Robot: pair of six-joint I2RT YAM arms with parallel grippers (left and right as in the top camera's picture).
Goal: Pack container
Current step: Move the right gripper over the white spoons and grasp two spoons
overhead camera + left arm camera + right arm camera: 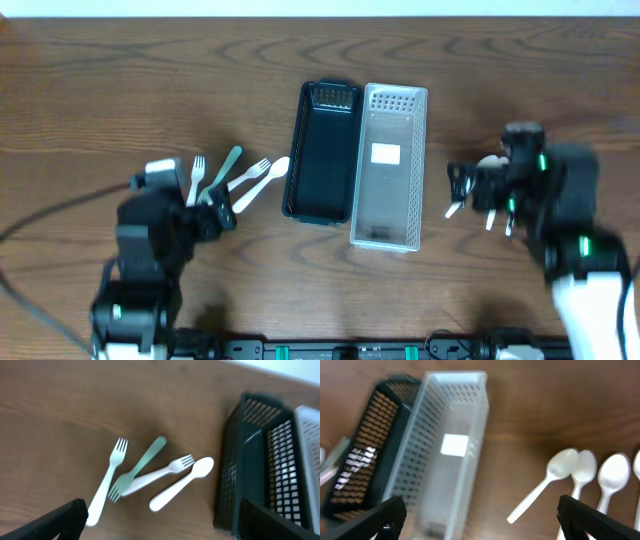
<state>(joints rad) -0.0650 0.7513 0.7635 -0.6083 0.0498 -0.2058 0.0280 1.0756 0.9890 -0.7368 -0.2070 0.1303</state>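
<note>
The spoon neck past the overlapping pair (606,494) has bare table on either side of it, so I should next move my right gripper down and toward the right in the wrist view onto it.
A black slotted container (322,152) and a clear slotted container (389,165) lie side by side at the table's middle. Left of them lie two white forks (196,176), a green fork (222,170) and a white spoon (262,184); the left wrist view shows them too (145,477). My left gripper (212,212) is open and empty just below these. Several white spoons (580,475) lie right of the clear container (447,455). My right gripper (470,185) is open and empty above them.
The black container (250,460) also shows in the left wrist view, and at the left of the right wrist view (365,455). Bare wooden table (120,80) lies around everything. The rig's base runs along the front edge (350,348).
</note>
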